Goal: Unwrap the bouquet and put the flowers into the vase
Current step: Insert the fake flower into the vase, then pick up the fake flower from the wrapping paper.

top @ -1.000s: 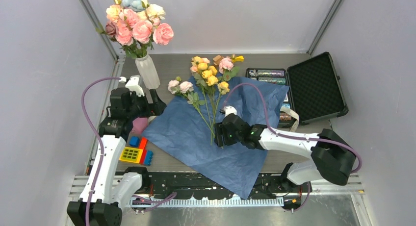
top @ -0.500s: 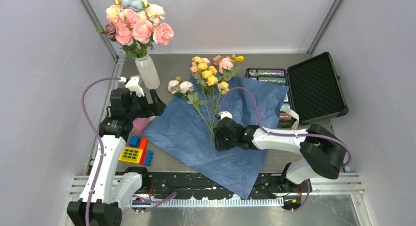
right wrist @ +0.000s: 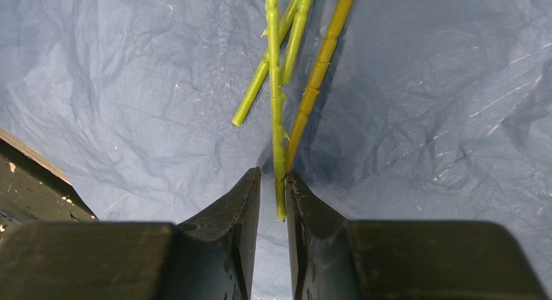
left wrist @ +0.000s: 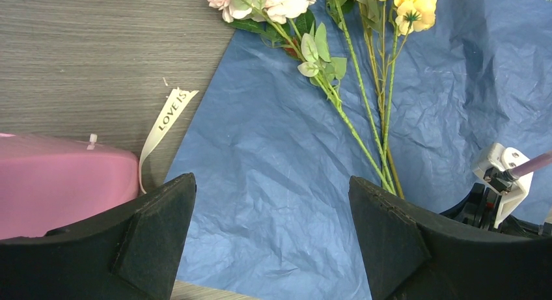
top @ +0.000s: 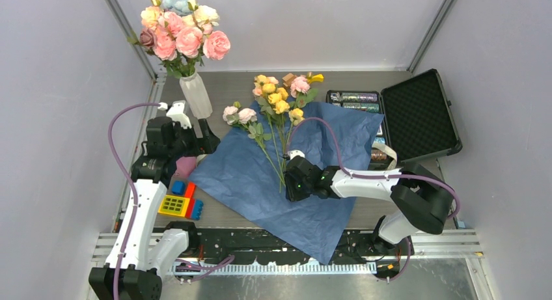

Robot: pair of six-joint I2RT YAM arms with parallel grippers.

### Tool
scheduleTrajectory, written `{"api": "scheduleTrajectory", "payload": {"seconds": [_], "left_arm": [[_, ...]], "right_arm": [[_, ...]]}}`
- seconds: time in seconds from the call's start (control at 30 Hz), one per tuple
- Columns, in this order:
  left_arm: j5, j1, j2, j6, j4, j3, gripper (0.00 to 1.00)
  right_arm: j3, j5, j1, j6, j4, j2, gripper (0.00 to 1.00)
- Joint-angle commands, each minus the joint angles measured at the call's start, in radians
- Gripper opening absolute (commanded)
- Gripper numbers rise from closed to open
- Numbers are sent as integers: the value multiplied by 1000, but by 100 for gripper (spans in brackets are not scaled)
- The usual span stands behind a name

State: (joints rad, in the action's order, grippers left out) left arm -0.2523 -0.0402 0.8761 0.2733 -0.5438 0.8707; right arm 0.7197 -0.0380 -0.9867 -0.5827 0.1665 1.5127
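The pale pink roses lie apart from the yellow ones, so I should lower my left gripper to the right in the top view onto their stem below the leaves.
The bouquet lies unwrapped: its crinkled blue paper is spread flat, and the flowers, yellow and pink roses, lie on it with their thin stems running toward me. My right gripper sits low on the paper at the stem ends. In the right wrist view its jaws are nearly together around the tip of one green stem, which touches the right finger; a thin slit remains on the left. My left gripper hovers wide open over the paper's left edge, holding nothing. The ribbed white vase stands at the back left.
Bigger pink, white and pale-blue blooms fill the vase. A pink block and coloured toy bricks lie by the left arm. A cream ribbon rests beside the paper. An open black case lies at the right.
My right gripper slid left and slightly nearer along the stems to their tips while its jaws narrowed. The left arm and the flowers have stayed put.
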Motion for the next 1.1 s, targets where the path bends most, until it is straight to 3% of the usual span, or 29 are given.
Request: {"api": "scheduleTrajectory", "payload": {"seconds": [0.0, 0.4, 0.5, 0.63, 0.8, 1.07], "left_arm": [[5, -4, -12, -17, 6, 14, 90], [5, -5, -14, -16, 7, 13, 90], [3, -6, -15, -13, 8, 13, 90], [-35, -10, -15, 12, 28, 4, 90], [-175, -32, -10, 212, 158, -101, 89], [-256, -140, 59, 648, 590, -373, 86]], "right_arm": [[31, 11, -7, -5, -20, 4, 24], [19, 17, -9, -5, -4, -11, 10], [7, 3, -17, -15, -19, -19, 1], [-26, -1, -21, -34, -66, -98, 0], [-73, 16, -20, -38, -192, -217, 0], [-118, 108, -21, -58, -358, -258, 0]]}}
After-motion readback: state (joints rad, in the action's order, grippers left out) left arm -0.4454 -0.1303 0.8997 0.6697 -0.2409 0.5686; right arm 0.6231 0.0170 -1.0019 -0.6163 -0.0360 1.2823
